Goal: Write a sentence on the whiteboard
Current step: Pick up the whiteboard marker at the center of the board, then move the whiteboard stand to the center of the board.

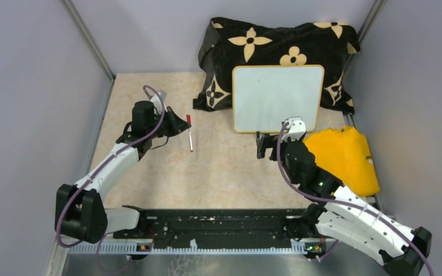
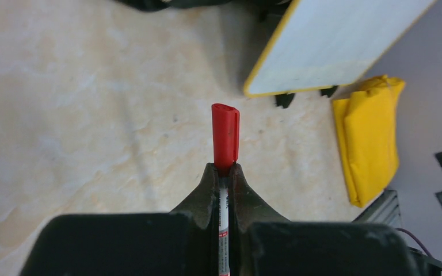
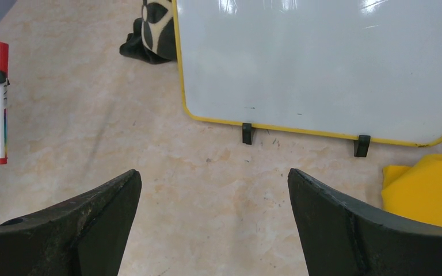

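Observation:
I should next lower my right gripper outward onto the black clip foot nearer the marker; it sits below and outward of my open fingers, under the board.
The whiteboard (image 1: 277,98) leans upright against a black flower-patterned cloth, its yellow-framed white face (image 3: 322,63) blank, so the sentence is not in view. Two black clip feet (image 3: 247,133) rest on the table. My left gripper (image 1: 184,123) is shut on a white marker with a red cap (image 2: 225,135), gripping it just below the cap, which sticks out past the fingertips. It hovers left of the board. My right gripper (image 3: 213,172) is open and holds nothing, just in front of the board's lower edge (image 1: 273,141). The marker (image 3: 0,109) hangs upright at the far left of the right wrist view.
The black flowered cloth (image 1: 276,43) is bunched behind the board at the back. A folded yellow cloth (image 1: 345,158) lies right of the right arm, beside the board's lower right corner. Grey walls enclose the beige table (image 1: 218,172) on three sides.

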Robot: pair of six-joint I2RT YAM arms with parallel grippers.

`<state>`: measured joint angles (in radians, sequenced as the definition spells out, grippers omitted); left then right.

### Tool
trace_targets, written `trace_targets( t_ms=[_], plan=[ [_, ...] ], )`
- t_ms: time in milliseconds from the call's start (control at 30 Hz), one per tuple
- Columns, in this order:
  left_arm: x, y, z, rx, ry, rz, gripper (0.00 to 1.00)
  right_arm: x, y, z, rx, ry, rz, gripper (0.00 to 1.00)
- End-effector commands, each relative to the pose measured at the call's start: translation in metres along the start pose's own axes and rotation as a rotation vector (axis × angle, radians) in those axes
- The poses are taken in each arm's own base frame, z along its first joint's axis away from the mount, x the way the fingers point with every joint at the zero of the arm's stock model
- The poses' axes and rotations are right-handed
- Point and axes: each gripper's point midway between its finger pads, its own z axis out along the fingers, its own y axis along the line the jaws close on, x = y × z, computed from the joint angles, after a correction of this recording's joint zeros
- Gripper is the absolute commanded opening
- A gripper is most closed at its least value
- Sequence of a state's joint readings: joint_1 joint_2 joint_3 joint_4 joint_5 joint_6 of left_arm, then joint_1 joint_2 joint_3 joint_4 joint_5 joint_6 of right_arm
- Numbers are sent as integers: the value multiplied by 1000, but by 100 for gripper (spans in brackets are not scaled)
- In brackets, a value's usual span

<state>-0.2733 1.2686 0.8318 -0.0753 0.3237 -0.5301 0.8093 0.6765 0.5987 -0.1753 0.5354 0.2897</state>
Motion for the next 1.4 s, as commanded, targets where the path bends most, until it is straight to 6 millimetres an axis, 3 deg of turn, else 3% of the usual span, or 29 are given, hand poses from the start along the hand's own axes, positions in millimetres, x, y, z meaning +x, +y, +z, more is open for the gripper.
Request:
trace_targets(
  t_ms=[0,167,400,600,800,1167,1367],
  plan=[
    [-29,-57,-11,265,-97,69,0,-27,9,-3,-28,-72,76,96],
    [-24,-47,-5,233,-86,87,0,-17,5,10,42,-18,96,96],
    [-17,-32,-14,170,-129,124,0,10,-11,57,129,60,135,86],
    [-20,-44,-27,157,-185,199,0,53,-16,97,202,147,37,79],
    [-24,-54,-37,144,-220,245,0,84,-21,128,248,219,8,71],
    [-26,-63,-45,143,-256,275,0,108,-32,163,279,269,-22,53],
    [-26,-62,-43,138,-252,271,0,115,-35,170,280,286,-32,47]
  ],
)
